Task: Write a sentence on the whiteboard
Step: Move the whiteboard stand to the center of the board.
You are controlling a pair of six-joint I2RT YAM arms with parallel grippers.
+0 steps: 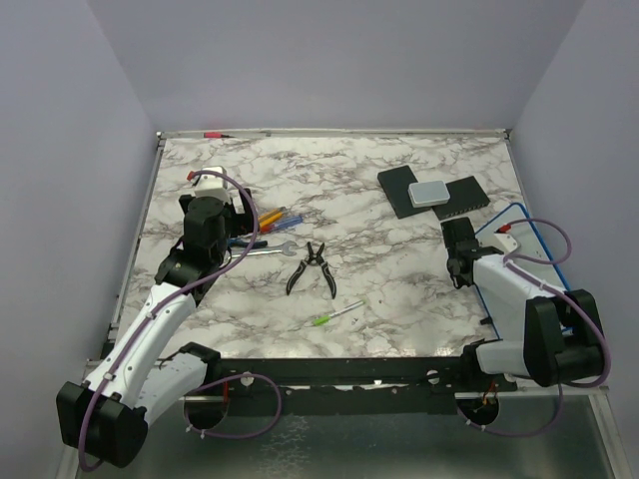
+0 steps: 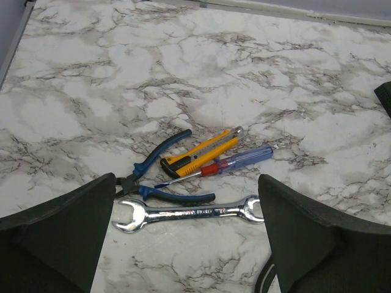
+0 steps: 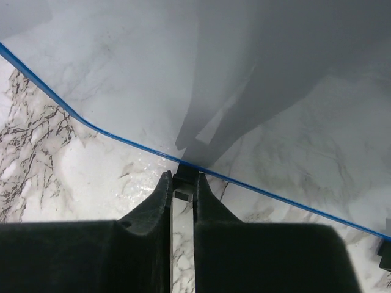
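Observation:
My right gripper has clear tabletop [image 1: 361, 247] to its left in the top view, beside the black pliers, so next it needs to swing the whiteboard [image 1: 523, 210] there and release it.
The whiteboard [image 1: 523, 210] with its blue frame is at the table's right edge, mostly under my right arm. In the right wrist view its white face [image 3: 244, 73] fills the upper frame and looks tilted. No green writing shows on it. My right gripper [image 1: 467, 239] is shut on a small black foot at the board's blue edge, and it shows in its own view [image 3: 183, 183]. My left gripper [image 1: 236, 234] is open and empty, hovering over a silver wrench [image 2: 189, 213]; it shows in its own view [image 2: 186, 179]. A green-capped marker [image 1: 337, 313] lies on the table at front centre.
Blue pliers [image 2: 153, 177], a yellow utility knife [image 2: 201, 152] and a red-and-blue screwdriver [image 2: 229, 163] lie beyond the wrench. Black pliers [image 1: 312, 267] lie mid-table. Flat black pads with a grey block [image 1: 432, 192] sit at the back right. Walls close in the table.

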